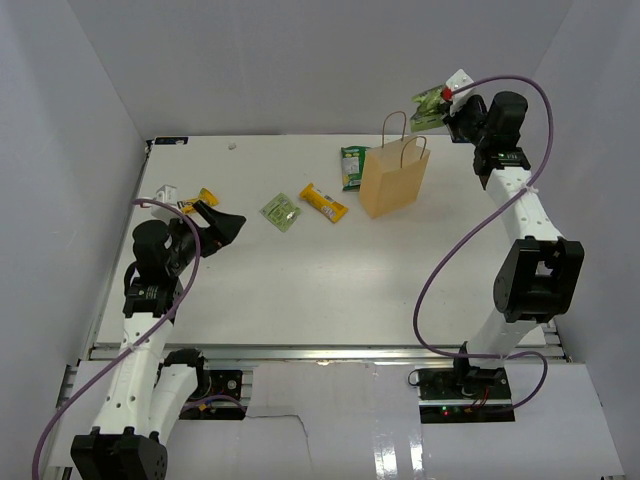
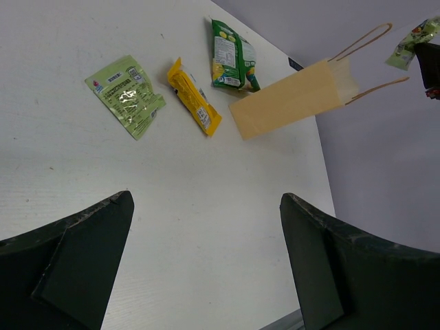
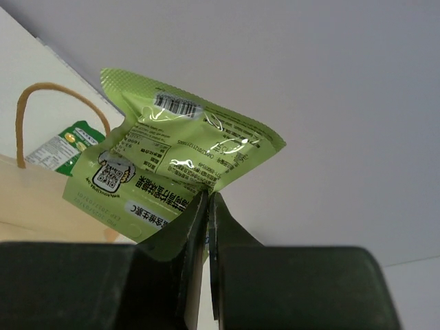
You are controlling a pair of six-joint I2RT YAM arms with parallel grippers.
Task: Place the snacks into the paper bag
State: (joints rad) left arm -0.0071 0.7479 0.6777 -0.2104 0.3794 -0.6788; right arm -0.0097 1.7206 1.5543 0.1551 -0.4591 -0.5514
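Note:
The left gripper moves down and across onto the pale-green square (image 1: 280,212) (image 2: 128,96) next, since it lies below the gripper's open fingers and to their right in the top view.
The tan paper bag (image 1: 395,182) stands upright at the back right of the table, its handles up. My right gripper (image 1: 448,114) is shut on a crumpled pale-green packet (image 3: 180,148) and holds it in the air just above and to the right of the bag's mouth (image 3: 31,196). On the table left of the bag lie a green pouch (image 1: 353,166), a yellow-orange bar (image 1: 323,202) and a pale-green square (image 1: 280,212). A yellow packet (image 1: 207,197) lies by my left gripper (image 1: 224,225), which is open and empty (image 2: 205,201) above the table.
White walls close the table in at the back and on both sides. The right arm's purple cable loops over the table's right side.

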